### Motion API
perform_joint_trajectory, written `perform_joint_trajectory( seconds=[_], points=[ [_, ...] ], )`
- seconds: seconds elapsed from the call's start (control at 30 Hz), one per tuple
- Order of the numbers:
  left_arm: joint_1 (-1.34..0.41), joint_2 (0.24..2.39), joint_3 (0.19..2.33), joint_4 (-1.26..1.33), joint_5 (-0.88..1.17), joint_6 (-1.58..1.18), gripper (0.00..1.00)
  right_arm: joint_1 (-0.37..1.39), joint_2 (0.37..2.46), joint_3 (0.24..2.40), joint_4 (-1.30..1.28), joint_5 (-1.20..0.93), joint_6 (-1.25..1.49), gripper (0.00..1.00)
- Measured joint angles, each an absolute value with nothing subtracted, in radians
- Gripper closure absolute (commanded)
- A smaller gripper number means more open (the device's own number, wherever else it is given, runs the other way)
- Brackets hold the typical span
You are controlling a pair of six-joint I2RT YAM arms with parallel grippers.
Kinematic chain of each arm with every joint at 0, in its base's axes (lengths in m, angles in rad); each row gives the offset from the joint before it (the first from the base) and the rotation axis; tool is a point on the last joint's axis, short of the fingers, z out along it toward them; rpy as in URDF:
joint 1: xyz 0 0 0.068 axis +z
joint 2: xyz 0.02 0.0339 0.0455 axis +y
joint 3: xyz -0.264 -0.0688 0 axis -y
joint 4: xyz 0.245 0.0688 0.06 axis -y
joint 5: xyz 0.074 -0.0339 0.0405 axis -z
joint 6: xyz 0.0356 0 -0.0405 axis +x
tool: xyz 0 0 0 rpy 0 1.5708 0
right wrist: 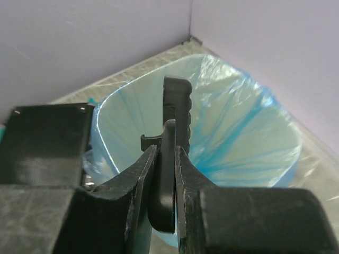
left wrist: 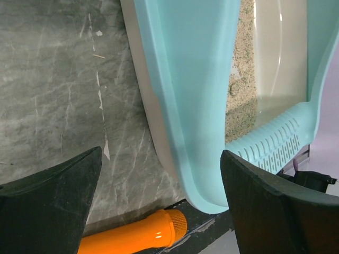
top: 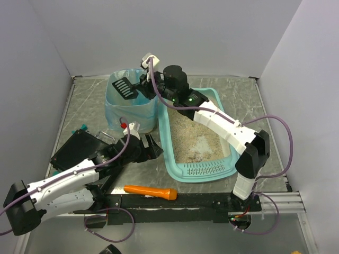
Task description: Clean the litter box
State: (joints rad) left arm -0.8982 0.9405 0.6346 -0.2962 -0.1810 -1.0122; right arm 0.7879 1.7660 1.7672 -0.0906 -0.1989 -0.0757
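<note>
My right gripper will next swing back and down to the litter by the litter box's slotted edge point(top: 216, 151), where it will still be holding the handle of the empty scoop.
The litter box point(top: 170, 154) is a light teal tray holding beige litter point(top: 198, 138), its slotted lip toward the arms. My left gripper point(top: 153, 151) stands open beside the tray's left wall. In the left wrist view the teal wall point(left wrist: 185, 79) lies between and ahead of the left gripper's point(left wrist: 161, 153) spread fingers point(left wrist: 53, 206), and nothing is held. My right gripper point(top: 145, 87) is shut on the handle of a black slotted scoop point(top: 126, 88), held over the blue-bagged bin point(top: 130, 114). In the right wrist view the scoop point(right wrist: 169, 159) stands on edge above the bag point(right wrist: 238, 137), clamped in the right gripper point(right wrist: 165, 151).
An orange-handled tool point(top: 151, 191) lies along the near edge, also seen as an orange handle point(left wrist: 137, 235) under the left gripper. A flat black case point(top: 77, 148) sits at the left. Grey walls close in the back and both sides.
</note>
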Motion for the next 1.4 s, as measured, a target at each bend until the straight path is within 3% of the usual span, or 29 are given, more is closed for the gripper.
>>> perform_joint_trajectory(
  seconds=[0.27,0.53,0.6,0.73,0.9,1.07,1.4],
  points=[
    [-0.898,0.986,0.643,-0.284,-0.173,-1.013,0.03,0.776,1.688,1.779,-0.133,-0.143,-0.192,0.98],
    [-0.898,1.053,0.682,-0.229,-0.138,-1.011,0.03,0.725,1.460,1.795,-0.374,-0.093,0.058,0.95],
    [-0.898,1.085,0.695,-0.211,-0.126,-1.010,0.03,0.648,1.356,1.758,-0.432,-0.105,0.150,0.99],
    [-0.898,1.150,0.726,-0.199,-0.110,-1.005,0.03,0.434,1.170,1.655,-0.559,-0.119,0.285,1.00],
    [-0.898,1.203,0.755,-0.188,-0.099,-0.985,0.03,0.401,1.060,1.465,-0.733,-0.104,0.292,1.00],
    [-0.898,1.230,0.759,-0.177,-0.093,-0.974,0.03,0.402,1.095,1.289,-0.934,-0.023,0.236,1.00],
    [-0.898,1.287,0.769,-0.163,-0.075,-0.956,0.03,0.402,1.277,1.279,-1.139,0.251,0.189,1.00]
  ],
)
